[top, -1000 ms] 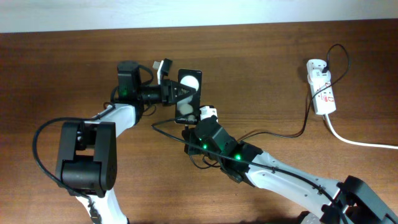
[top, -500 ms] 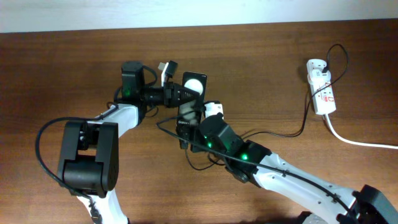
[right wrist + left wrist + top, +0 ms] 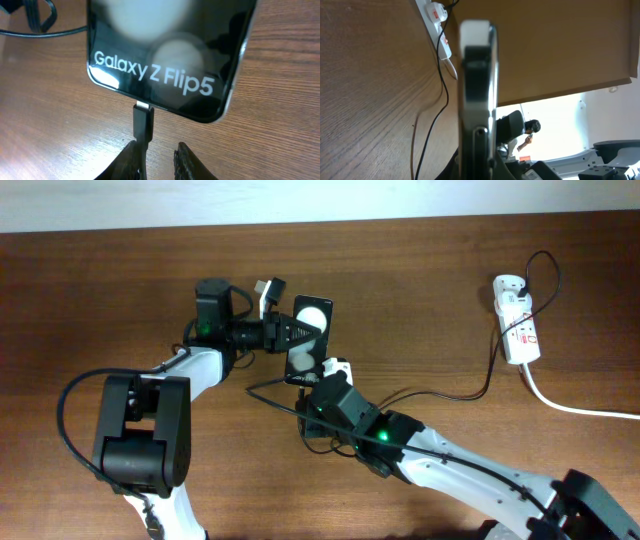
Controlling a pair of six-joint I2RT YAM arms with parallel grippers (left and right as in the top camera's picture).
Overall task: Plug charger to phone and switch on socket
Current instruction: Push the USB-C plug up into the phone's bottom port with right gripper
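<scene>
The plug is only partway in the phone's port, so the robot's right gripper should push it up first; only then will the left gripper move down with a tilt, put the phone [image 3: 314,340] on the tabletop below it and let go.
The phone [image 3: 314,340] is a black slab with two white blobs, held off the table by my left gripper [image 3: 292,333], which is shut on its side. In the left wrist view the phone [image 3: 477,75] shows edge-on between the jaws of the left gripper [image 3: 477,155]. The right wrist view shows the phone's [image 3: 165,45] end marked "Galaxy Z Flip5". The charger's black plug tip [image 3: 143,120] sits in that end's port. My right gripper [image 3: 159,161] [image 3: 310,388] is open just below it. The plug touches only the left finger [image 3: 131,162]. The socket [image 3: 517,320] lies at the far right.
The thin black charger cable [image 3: 470,394] runs from the socket across the table and loops [image 3: 262,386] under the phone. A thick white cord [image 3: 580,408] leaves the socket to the right edge. The socket also shows in the left wrist view [image 3: 437,20].
My left gripper carried the phone slightly right. My right gripper moved up to the phone's lower end, then drew back a little, leaving the plug at the phone's port.
</scene>
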